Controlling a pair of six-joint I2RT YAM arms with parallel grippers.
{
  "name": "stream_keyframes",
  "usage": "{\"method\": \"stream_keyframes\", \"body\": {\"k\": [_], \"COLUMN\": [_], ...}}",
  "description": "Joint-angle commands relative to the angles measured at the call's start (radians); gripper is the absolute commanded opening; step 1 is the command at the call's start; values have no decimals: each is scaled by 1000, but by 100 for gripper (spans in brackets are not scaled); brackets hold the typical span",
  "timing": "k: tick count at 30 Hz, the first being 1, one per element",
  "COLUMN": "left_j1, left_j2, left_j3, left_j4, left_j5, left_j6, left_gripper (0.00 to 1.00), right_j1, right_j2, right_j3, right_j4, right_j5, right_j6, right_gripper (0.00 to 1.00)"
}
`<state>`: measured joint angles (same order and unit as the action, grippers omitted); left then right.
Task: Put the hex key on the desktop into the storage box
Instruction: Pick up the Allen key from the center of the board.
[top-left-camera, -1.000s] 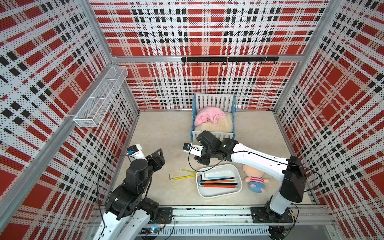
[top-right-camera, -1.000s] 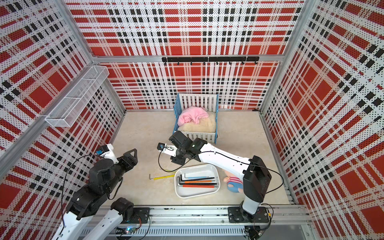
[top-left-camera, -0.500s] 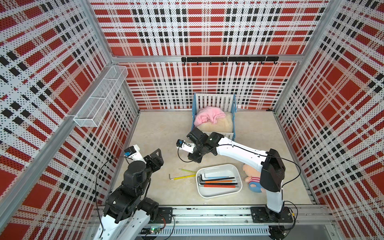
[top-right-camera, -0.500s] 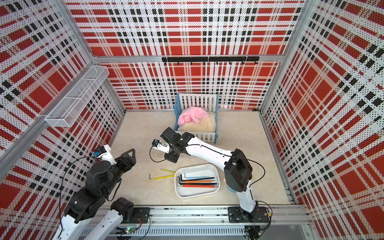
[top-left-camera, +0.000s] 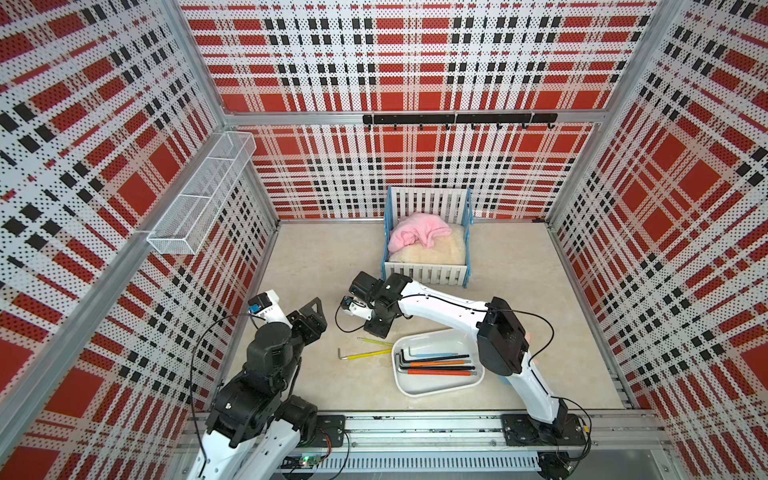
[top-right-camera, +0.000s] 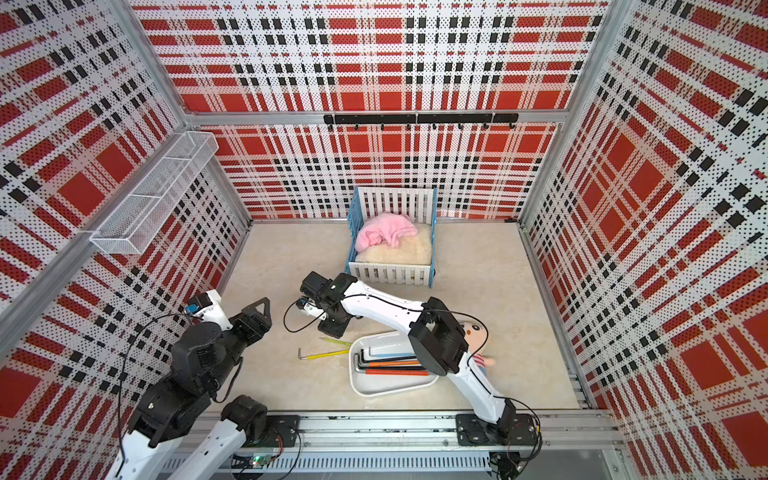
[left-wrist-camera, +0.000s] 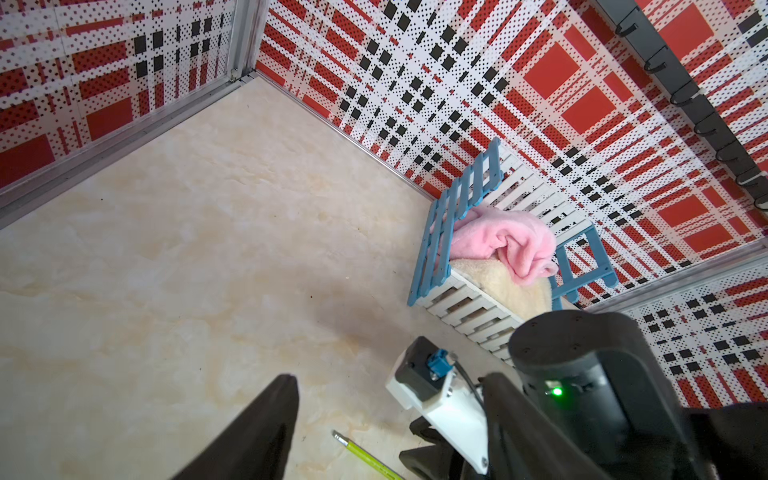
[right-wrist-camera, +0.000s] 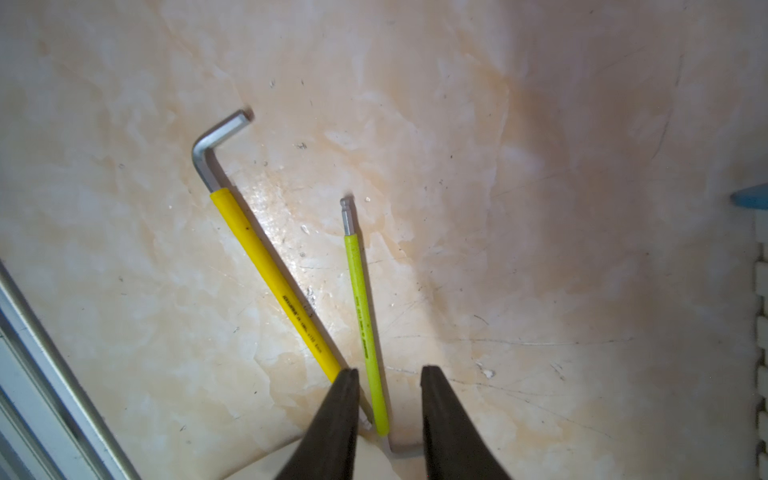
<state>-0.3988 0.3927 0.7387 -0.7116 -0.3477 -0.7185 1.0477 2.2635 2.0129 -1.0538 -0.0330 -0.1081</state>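
I will next lower the open fingers of my right gripper on both sides of the middle of the lime-green sleeve (top-left-camera: 376, 341) (right-wrist-camera: 363, 328) below it. I will close them where the yellow-sleeved key lies apart.
Two hex keys lie on the beige desktop (top-left-camera: 324, 266) just left of the storage box (top-left-camera: 440, 385): a yellow-sleeved hex key (top-left-camera: 365, 354) (top-right-camera: 326, 354) (right-wrist-camera: 270, 274) and a thinner lime-green hex key (top-left-camera: 374, 341) (top-right-camera: 336, 341) (right-wrist-camera: 362, 307). The white box holds several keys with orange, blue and black shafts. My right gripper (top-left-camera: 376, 329) (right-wrist-camera: 389, 369) hangs open over the near ends of both loose keys, the lime one running between its fingers, untouched. My left gripper (top-left-camera: 312, 311) (left-wrist-camera: 390, 376) is open and empty, to the left, with the lime key's tip (left-wrist-camera: 365, 455) in its wrist view.
A blue-and-white crib (top-left-camera: 428, 274) with a pink cloth stands at the back, close behind the right wrist. A doll (top-right-camera: 478, 332) lies right of the box, partly under the right arm. A wire basket (top-left-camera: 199, 199) and a hook rail (top-left-camera: 457, 118) hang on the walls.
My right arm has swung left from over the box's far corner and come down over the two loose keys. The left arm has barely shifted.
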Motion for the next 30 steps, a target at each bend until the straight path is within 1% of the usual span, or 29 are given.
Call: {"method": "stream_keyframes", "body": {"k": [1,5,12,22,26,30], "left_j1": [1,1,0,1,1,1], "left_j2": [-3,-3,-3,-3,-2,-1], "left_j3": [1,2,2,2,2,2], "left_j4": [3,4,3,3,3,3], "left_j5": [-5,-7,-8,-10,-10,-10], "left_j6": [-1,-1,-4,-5,-6,-6], "left_gripper": [75,75,75,75,75,75], "right_j1": [8,10,15,15,16,15], "right_j2": [38,56,75,108,120,137], "right_j3": [23,13,-11,-6,-3,6], "right_j4": [-59,-69,-68,-68,-66,-70], "right_j5": [21,-5,14,4,5,16], "right_j6": [30,26,22,25,28,34], "right_gripper": [31,33,34,34,34,31]}}
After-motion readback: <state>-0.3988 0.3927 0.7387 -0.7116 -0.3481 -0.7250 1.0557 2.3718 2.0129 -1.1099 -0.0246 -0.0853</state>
